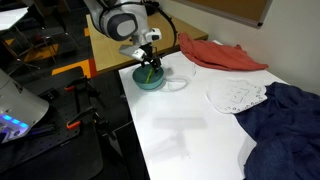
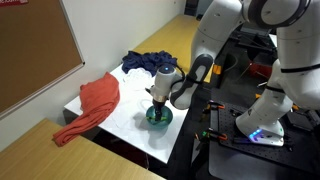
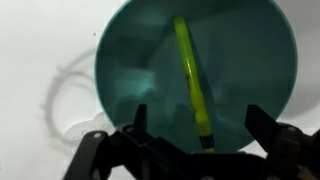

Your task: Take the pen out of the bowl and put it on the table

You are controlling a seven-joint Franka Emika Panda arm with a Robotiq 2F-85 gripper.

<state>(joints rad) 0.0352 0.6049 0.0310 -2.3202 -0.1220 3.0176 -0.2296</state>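
Note:
My open fingers are already on either side of the pen's dark-tipped end (image 1: 152,70) (image 3: 204,131), so I will lower my gripper into the bowl next and close it on that end of the pen.
The yellow-green pen (image 3: 190,75) lies inside the teal-green bowl (image 3: 130,60), reaching from the far rim toward my jaws, its dark tip nearest me. My gripper (image 3: 198,128) is open, hovering straight over the bowl with one finger on each side of the pen's near end, not touching it. In both exterior views the gripper (image 1: 147,58) (image 2: 160,98) is just above the bowl (image 1: 150,79) (image 2: 160,117), which stands near a corner of the white table (image 1: 190,130) (image 2: 130,105). The pen (image 1: 149,72) shows faintly in the bowl.
A clear glassy round dish (image 1: 176,84) sits beside the bowl. A red cloth (image 1: 220,55) (image 2: 90,105), a white patterned cloth (image 1: 238,96) and a dark blue garment (image 1: 285,125) (image 2: 150,62) lie on the table. A brown wooden table (image 1: 105,45) stands behind.

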